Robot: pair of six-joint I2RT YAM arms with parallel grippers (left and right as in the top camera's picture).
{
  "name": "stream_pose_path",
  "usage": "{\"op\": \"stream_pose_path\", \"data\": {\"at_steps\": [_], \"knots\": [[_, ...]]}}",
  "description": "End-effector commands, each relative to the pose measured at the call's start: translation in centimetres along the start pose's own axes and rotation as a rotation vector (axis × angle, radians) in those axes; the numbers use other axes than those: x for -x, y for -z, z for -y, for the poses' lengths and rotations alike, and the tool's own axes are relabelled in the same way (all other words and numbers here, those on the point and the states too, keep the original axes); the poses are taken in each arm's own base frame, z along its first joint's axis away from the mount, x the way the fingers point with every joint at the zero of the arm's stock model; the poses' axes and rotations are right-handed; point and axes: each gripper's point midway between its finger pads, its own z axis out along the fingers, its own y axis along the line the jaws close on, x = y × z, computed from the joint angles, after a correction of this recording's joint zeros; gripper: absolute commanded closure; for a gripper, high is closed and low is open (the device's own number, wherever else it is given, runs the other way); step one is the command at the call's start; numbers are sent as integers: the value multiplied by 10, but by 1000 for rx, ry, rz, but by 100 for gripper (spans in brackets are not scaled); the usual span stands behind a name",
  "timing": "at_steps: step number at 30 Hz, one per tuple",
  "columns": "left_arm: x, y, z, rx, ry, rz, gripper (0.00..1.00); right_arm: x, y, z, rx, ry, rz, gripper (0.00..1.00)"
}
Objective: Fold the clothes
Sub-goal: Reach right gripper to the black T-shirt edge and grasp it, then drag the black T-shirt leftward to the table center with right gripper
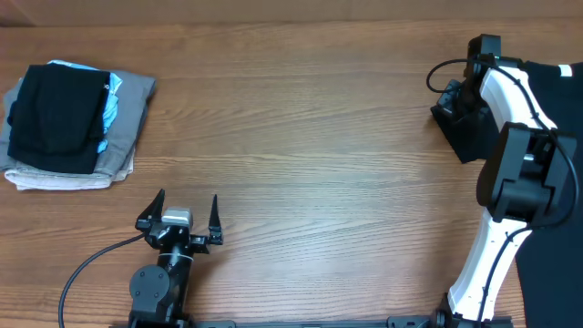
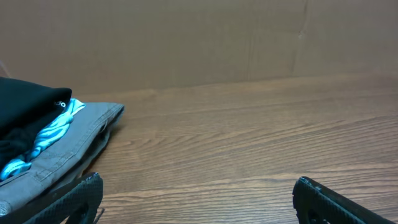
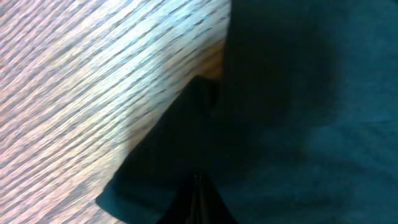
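Note:
The black T-shirt is at the table's edge, so the robot's right gripper will next pull it toward the open left gripper, then let it go.
The black T-shirt lies at the table's far right edge, mostly under my right arm, with a small pale label near its top. In the right wrist view its dark fabric fills the right and lower part of the frame and a loose corner lies over the wood. My right gripper is shut, its fingertips pressed together in that fabric. My left gripper stands wide open over bare wood near the front edge, holding nothing.
A folded stack sits at the back left: a black garment on top, a light blue one under it, and a grey-beige one at the bottom. A black cable trails from the left arm.

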Motion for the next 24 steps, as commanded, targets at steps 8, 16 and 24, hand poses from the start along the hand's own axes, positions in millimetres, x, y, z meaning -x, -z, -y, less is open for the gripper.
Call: {"op": "stream_pose_path", "data": {"at_steps": [8, 16, 24], "knots": [[1, 0, -3, 14, 14, 10, 0, -72, -20, -107, 211, 55, -169, 96], [1, 0, -3, 14, 14, 10, 0, -180, -14, -227, 297, 290, -171, 96], [1, 0, -3, 14, 14, 10, 0, -328, 16, -328, 437, 609, -126, 90]]}}
